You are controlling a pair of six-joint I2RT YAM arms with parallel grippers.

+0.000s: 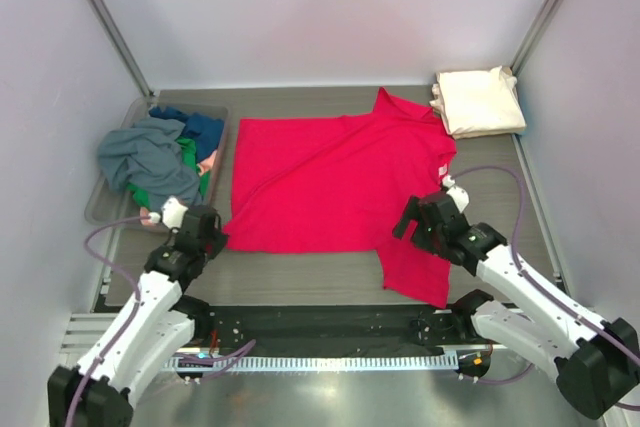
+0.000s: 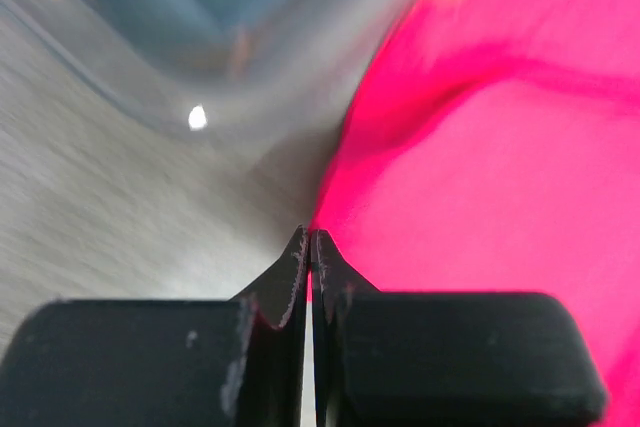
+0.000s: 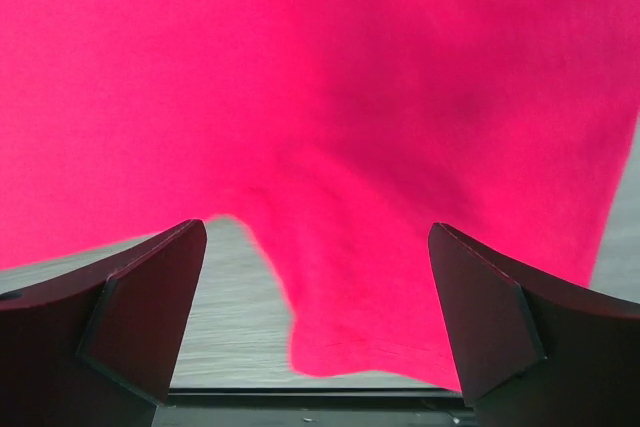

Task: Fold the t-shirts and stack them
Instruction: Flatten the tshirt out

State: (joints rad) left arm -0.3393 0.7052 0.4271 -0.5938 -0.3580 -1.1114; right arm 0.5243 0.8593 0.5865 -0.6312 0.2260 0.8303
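The open right gripper moves down and back onto the red t-shirt flap's near end next, since the flap juts from the t-shirt toward the black strip.
The red t-shirt (image 1: 330,187) lies spread in the middle of the table, its right side folded toward the near edge. My left gripper (image 1: 212,234) is at the shirt's near-left edge. In the left wrist view it (image 2: 310,239) is shut, with a sliver of red cloth (image 2: 480,197) between the jaws. My right gripper (image 1: 413,220) hovers over the shirt's near-right part. It (image 3: 315,227) is open and empty, with the red cloth (image 3: 330,97) and its hanging flap below. The cream-white folded shirt (image 1: 480,100) lies at the back right.
A clear plastic bin (image 1: 100,209) at the left holds grey (image 1: 145,159), blue (image 1: 200,129), green and pink shirts. Frame posts and white walls close in both sides and the back. A black strip runs along the table's near edge (image 1: 320,325).
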